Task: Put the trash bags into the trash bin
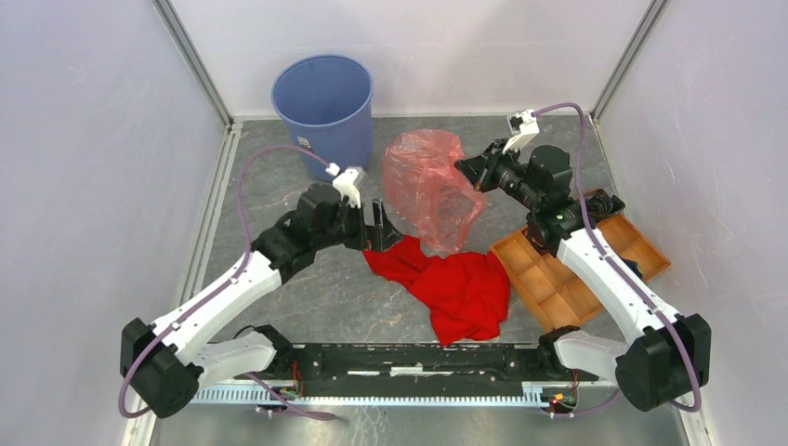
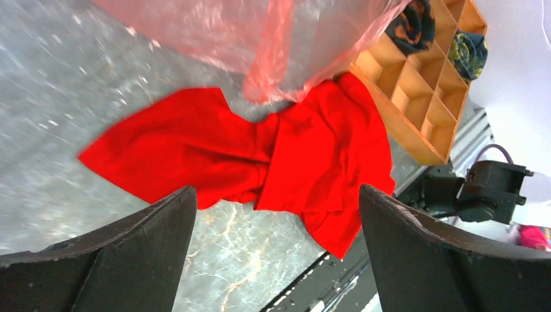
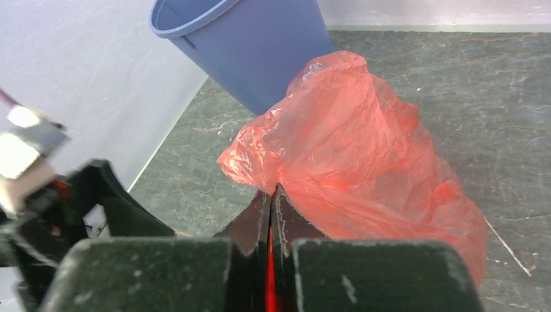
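Note:
I should lower my left gripper toward the bag (image 1: 429, 186), its open fingers going around the bag's lower edge beside the red cloth.
The translucent red-orange trash bag (image 1: 429, 186) hangs bunched in mid-table, held up off the surface. My right gripper (image 1: 465, 169) is shut on its film; in the right wrist view the bag (image 3: 364, 162) billows out from the closed fingertips (image 3: 281, 201). The round blue trash bin (image 1: 323, 110) stands upright at the back left, also in the right wrist view (image 3: 253, 45). My left gripper (image 1: 388, 221) is open and empty, just left of the bag's lower part; its view shows the bag's bottom edge (image 2: 273, 39) above its spread fingers (image 2: 149, 240).
An opaque red cloth (image 1: 455, 283) lies crumpled on the table under and in front of the bag, also in the left wrist view (image 2: 273, 149). An orange-brown compartment tray (image 1: 548, 279) sits at the right, with dark rolled items (image 2: 416, 23) in its far cells.

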Available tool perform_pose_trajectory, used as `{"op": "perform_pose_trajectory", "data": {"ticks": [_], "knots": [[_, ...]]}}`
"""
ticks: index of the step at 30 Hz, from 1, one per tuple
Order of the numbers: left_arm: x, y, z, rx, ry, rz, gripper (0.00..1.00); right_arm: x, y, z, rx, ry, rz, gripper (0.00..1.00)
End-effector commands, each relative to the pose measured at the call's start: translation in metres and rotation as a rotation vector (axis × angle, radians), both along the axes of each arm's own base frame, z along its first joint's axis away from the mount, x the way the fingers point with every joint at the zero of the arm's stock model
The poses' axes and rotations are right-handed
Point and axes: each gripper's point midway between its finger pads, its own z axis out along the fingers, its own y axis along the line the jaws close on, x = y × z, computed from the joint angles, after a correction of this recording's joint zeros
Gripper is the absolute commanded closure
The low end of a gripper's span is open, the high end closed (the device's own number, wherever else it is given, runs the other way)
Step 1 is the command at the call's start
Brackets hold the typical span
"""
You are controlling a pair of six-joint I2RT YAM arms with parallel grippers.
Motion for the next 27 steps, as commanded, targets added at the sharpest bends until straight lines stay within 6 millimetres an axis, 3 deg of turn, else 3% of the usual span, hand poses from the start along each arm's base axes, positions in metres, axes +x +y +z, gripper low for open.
{"op": "perform_pose_trajectory", "data": {"ticks": [1, 3, 6, 10, 17, 21, 24, 27], "knots": [[-0.004, -0.037, -0.011, -0.256, 0.090, -0.034, 0.00, 0.000, 0.006, 0.031, 0.055, -0.071, 0.027, 0.99], [0.000, -0.054, -0.015, -0.321, 0.090, -0.072, 0.01, -0.001, 0.007, 0.032, 0.067, -0.067, 0.035, 1.00], [0.016, -0.068, -0.037, -0.295, 0.065, -0.050, 0.02, -0.003, 0.009, 0.031, 0.073, -0.058, 0.046, 1.00], [0.050, -0.072, -0.077, -0.204, 0.128, 0.086, 0.14, -0.007, 0.008, 0.031, 0.080, -0.052, 0.053, 1.00], [0.069, -0.093, -0.118, -0.178, 0.178, 0.072, 0.32, -0.014, 0.003, 0.022, 0.072, -0.035, 0.037, 1.00], [0.069, -0.092, -0.133, -0.163, 0.206, 0.093, 0.52, -0.019, -0.001, 0.006, 0.054, -0.004, 0.027, 1.00], [0.073, -0.077, -0.143, -0.108, 0.206, 0.156, 0.73, -0.022, -0.006, -0.010, 0.029, 0.013, 0.011, 1.00], [0.076, -0.062, -0.141, -0.065, 0.186, 0.182, 0.93, -0.021, -0.015, -0.032, -0.027, 0.040, -0.032, 1.00]]}}
